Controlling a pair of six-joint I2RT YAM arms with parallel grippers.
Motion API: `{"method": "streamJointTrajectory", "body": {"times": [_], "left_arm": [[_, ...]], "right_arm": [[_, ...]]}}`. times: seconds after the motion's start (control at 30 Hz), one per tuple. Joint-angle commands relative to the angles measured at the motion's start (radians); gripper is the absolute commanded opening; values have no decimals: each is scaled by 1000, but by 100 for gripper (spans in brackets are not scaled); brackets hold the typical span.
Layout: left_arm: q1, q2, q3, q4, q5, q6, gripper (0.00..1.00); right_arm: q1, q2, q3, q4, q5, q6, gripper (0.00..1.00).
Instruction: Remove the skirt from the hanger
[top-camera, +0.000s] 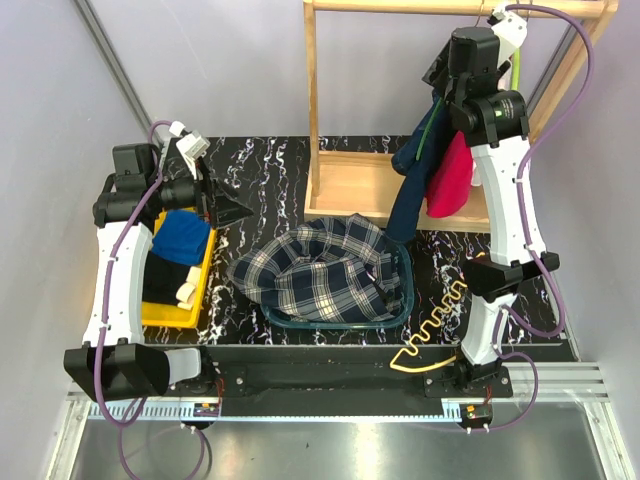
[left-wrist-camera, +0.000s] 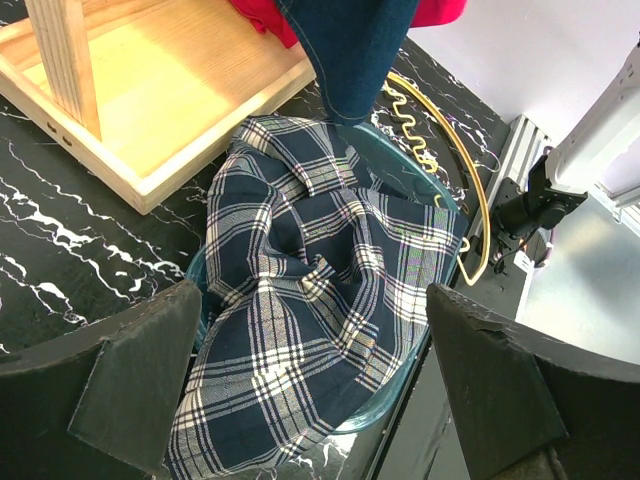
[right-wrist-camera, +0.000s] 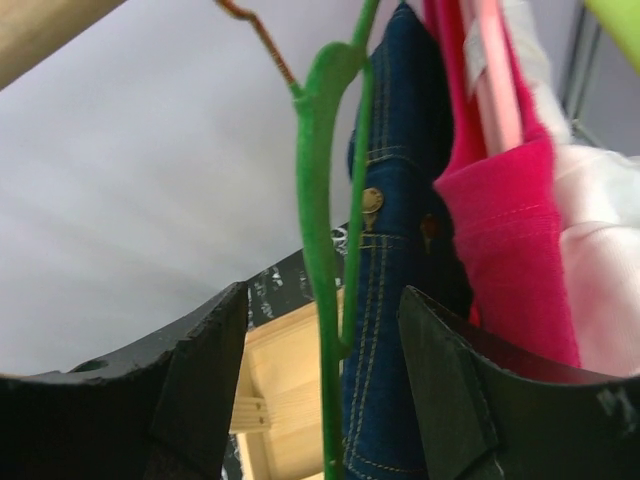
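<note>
The green hanger's arm is already between my right gripper's fingers. My right gripper should stay by the rack and close its fingers below the hanger's hook.
The tartan skirt (top-camera: 320, 268) lies crumpled in a teal basket (top-camera: 405, 300) at the table's middle, off the hanger; it also shows in the left wrist view (left-wrist-camera: 310, 300). The pale yellow hanger (top-camera: 437, 333) lies flat on the table to the right of the basket, and its wavy bar shows in the left wrist view (left-wrist-camera: 425, 150). My left gripper (top-camera: 228, 208) is open and empty, above and left of the skirt, which shows between the fingers (left-wrist-camera: 140, 390). My right gripper (top-camera: 438, 72) is raised at the rack, open, with a green hanger (right-wrist-camera: 322, 250) between its fingers (right-wrist-camera: 200, 385).
A wooden rack (top-camera: 350, 180) stands at the back right. A navy denim garment (top-camera: 412, 185) and a red garment (top-camera: 450, 175) hang from it; both show in the right wrist view, denim (right-wrist-camera: 400, 250) and red (right-wrist-camera: 505, 230). A yellow bin (top-camera: 185, 315) with folded clothes sits at the left.
</note>
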Motion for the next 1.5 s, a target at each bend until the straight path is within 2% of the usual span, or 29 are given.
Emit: {"method": "streamJointTrajectory", "body": {"times": [0.0, 0.27, 0.37, 0.43, 0.5, 0.67, 0.93, 1.13, 1.27, 1.4, 1.47], "left_arm": [[9, -12, 9, 0, 25, 44, 97], [12, -10, 0, -8, 17, 49, 97], [15, -7, 3, -11, 13, 52, 97], [15, -4, 9, -10, 13, 54, 97], [17, -2, 11, -10, 13, 54, 97], [18, -4, 14, -10, 8, 52, 97], [20, 34, 30, 4, 13, 37, 99], [3, 56, 87, 21, 45, -12, 99], [-23, 47, 106, 42, 56, -64, 99], [-35, 39, 139, 117, 71, -139, 99], [-35, 44, 150, 154, 68, -192, 99]], "right_arm": [[5, 6, 72, 3, 92, -57, 68], [-3, 100, 125, 78, 182, -168, 58], [-12, 101, 106, 108, 185, -197, 49], [-20, 95, 91, 125, 173, -203, 32], [-37, 86, 69, 128, 162, -202, 0], [-49, 74, 60, 153, 127, -246, 0], [-49, 3, 115, 338, 0, -376, 0], [-26, -152, -12, 532, -144, -398, 0], [8, -228, -58, 477, -284, -337, 0], [28, -343, -128, 302, -549, -266, 0], [35, -382, -173, 242, -630, -223, 0]]}}
